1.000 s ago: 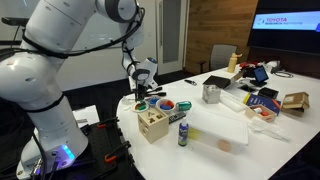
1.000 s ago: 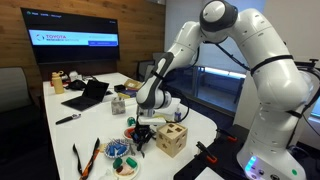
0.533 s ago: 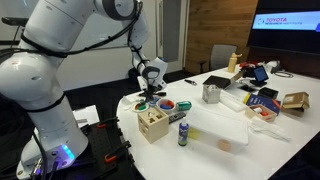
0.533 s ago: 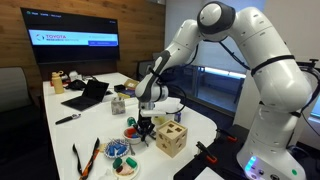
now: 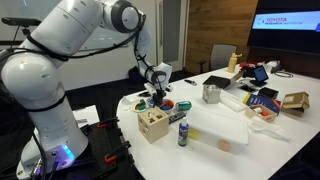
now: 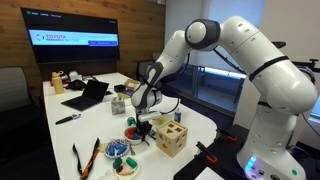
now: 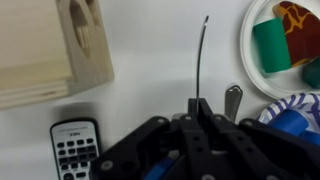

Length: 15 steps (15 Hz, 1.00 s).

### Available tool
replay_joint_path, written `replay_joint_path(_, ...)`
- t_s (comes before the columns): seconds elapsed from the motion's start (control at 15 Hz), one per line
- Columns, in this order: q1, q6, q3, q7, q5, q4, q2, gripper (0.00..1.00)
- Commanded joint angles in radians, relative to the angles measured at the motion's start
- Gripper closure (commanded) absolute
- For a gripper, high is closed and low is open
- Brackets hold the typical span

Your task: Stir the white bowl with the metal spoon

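I need to move my gripper toward the bottom of the wrist view, because the small blue-filled bowl is that way. I should go off the bare table and over the bowl, then release the rod.
In the wrist view my gripper point(image 7: 200, 105) is shut on a thin dark metal rod, which looks like the metal spoon point(image 7: 201, 55) seen edge-on. It reaches out over the white table top. A white plate point(image 7: 252, 62) holding green and red pieces sits at the upper right, apart from the spoon's tip. In both exterior views the gripper point(image 5: 154, 94) point(image 6: 141, 117) hangs low at the table's end, just beside the small bowls point(image 5: 166, 104) point(image 6: 133, 130).
A wooden shape-sorter box point(image 5: 152, 124) point(image 6: 170, 138) point(image 7: 50, 55) stands close beside the gripper. A remote control point(image 7: 76, 150) lies next to it. A second metal handle tip point(image 7: 232, 100) and a blue patterned dish point(image 7: 295, 118) sit right of the jaws. A bottle point(image 5: 183, 133), a tissue box point(image 5: 211, 93) and clutter lie farther along.
The arm has swung along the table end toward the bowls, and its elbow has dropped. The gripper is a little lower and stays shut.
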Motion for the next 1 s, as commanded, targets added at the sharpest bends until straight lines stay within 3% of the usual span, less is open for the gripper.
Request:
replay_joint_path(0.0, 0.041, -0.117, -0.033, -0.001, -0.041, 0.125, 0.064, 0.99)
replay_joint_path(0.4, 0.027, -0.19, 0.002, -0.027, -0.021, 0.238, 0.13, 0.99)
replay_joint_path(0.93, 0.031, -0.149, 0.028, -0.011, -0.005, 0.21, 0.066, 0.99)
